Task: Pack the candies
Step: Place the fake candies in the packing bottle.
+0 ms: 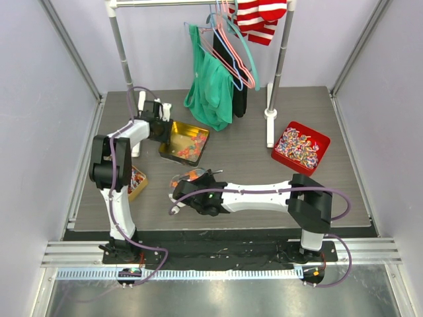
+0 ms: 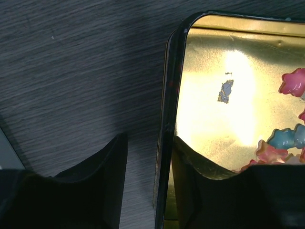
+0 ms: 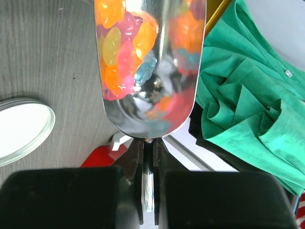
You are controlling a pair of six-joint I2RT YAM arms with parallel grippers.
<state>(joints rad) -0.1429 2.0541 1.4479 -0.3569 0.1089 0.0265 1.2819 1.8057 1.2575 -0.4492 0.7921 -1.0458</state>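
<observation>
My right gripper will next take the scoop, once emptied, toward the red tray and down to the tabletop (image 1: 242, 150) beside the rack post, bare enough to release it.
A large gold tin (image 1: 173, 135) at the back left holds gummy candies (image 1: 192, 142). My left gripper (image 1: 160, 129) straddles the tin's left wall (image 2: 167, 95). One finger is inside the tin and the other (image 2: 107, 181) is outside, with bare table between it and the wall. A few pink and blue candies (image 2: 286, 138) lie on the tin's floor. My right gripper (image 1: 193, 186) is shut on the handle of a shiny metal scoop (image 3: 147, 100). The scoop is loaded with orange, yellow, pink and blue candies (image 3: 121, 52) and is held just above the table, in front of the tin.
A smaller tan box (image 1: 138, 183) of wrapped candies sits under the left arm. A red tray (image 1: 301, 146) of wrapped candies is at the right. A white round lid (image 3: 19, 131) lies beside the scoop. A clothes rack post (image 1: 270, 119) and a hanging green garment (image 1: 210, 92) stand behind.
</observation>
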